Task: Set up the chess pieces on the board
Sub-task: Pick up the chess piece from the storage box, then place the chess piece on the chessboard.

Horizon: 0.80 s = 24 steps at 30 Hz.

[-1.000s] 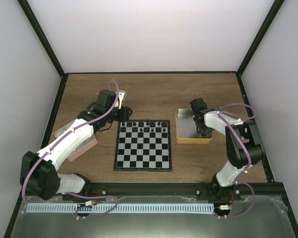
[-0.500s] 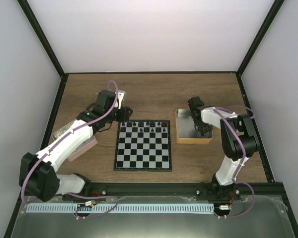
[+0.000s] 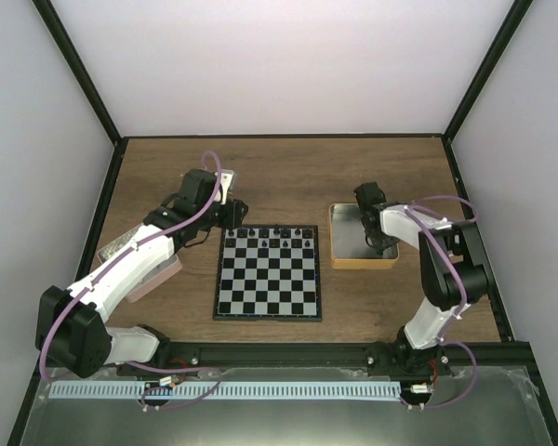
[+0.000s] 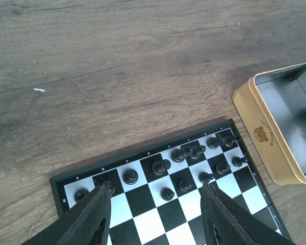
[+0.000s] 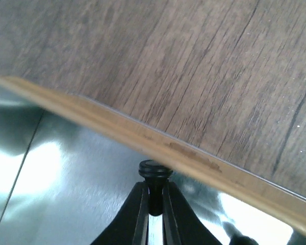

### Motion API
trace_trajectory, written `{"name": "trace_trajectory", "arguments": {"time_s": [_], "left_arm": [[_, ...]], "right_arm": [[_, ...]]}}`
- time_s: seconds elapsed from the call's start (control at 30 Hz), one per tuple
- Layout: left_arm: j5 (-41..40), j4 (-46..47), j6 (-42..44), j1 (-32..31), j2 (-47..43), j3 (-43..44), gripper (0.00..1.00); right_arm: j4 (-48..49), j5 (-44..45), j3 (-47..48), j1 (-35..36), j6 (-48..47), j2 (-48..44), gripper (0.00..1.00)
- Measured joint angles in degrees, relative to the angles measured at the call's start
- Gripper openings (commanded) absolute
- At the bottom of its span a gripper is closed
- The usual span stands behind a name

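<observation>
My right gripper should next go up out of the tin point(image 3: 339, 243) and over the board. Then it should move back and down toward the board's empty near rows.
The board point(image 3: 268, 273) lies mid-table with several black chess pieces point(image 3: 277, 234) along its far rows. In the left wrist view the board point(image 4: 148, 219) shows these pieces point(image 4: 162, 166) standing on the two far rows. My left gripper point(image 4: 155, 217) is open and empty, hovering over the board's far left corner. My right gripper point(image 5: 154, 201) is shut on a black chess piece point(image 5: 154, 173) over the metal floor of the tin point(image 5: 66, 173), next to its tan wall. From above, this gripper point(image 3: 381, 243) sits inside the tin point(image 3: 339, 243).
The tan-sided tin point(image 4: 262, 135) stands just right of the board. A pink tray point(image 3: 160, 276) lies left of the board, under my left arm. Black frame posts and white walls bound the wooden table point(image 3: 288, 172).
My right arm shifted slightly within the tin; its elbow moved left, then back right. My left arm has not moved.
</observation>
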Motion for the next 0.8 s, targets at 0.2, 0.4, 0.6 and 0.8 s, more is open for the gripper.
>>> {"name": "trace_trajectory", "arguments": {"time_s": [0.2,0.4,0.6,0.8], "left_arm": [[0.0,0.2,0.0,0.0,0.0,0.0,0.51],[0.0,0.2,-0.1,0.0,0.0,0.0,0.51],[-0.7,0.2,-0.3,0.0,-0.4,0.0,0.51],[-1.5,0.2,-0.3,0.0,-1.2,0.0,0.51]], "right_arm": [[3.3,-7.2,-3.8,0.0,-11.5,-9.5,0.01],[4.7,-21.7,-2.3,1.7,-26.9,-15.0,0.01],[-0.1,-33.6,3.5,13.1,-35.1,-14.7,0.01],[-6.6,-40.7,6.8,24.7,-39.1,-12.0,0.01]]}}
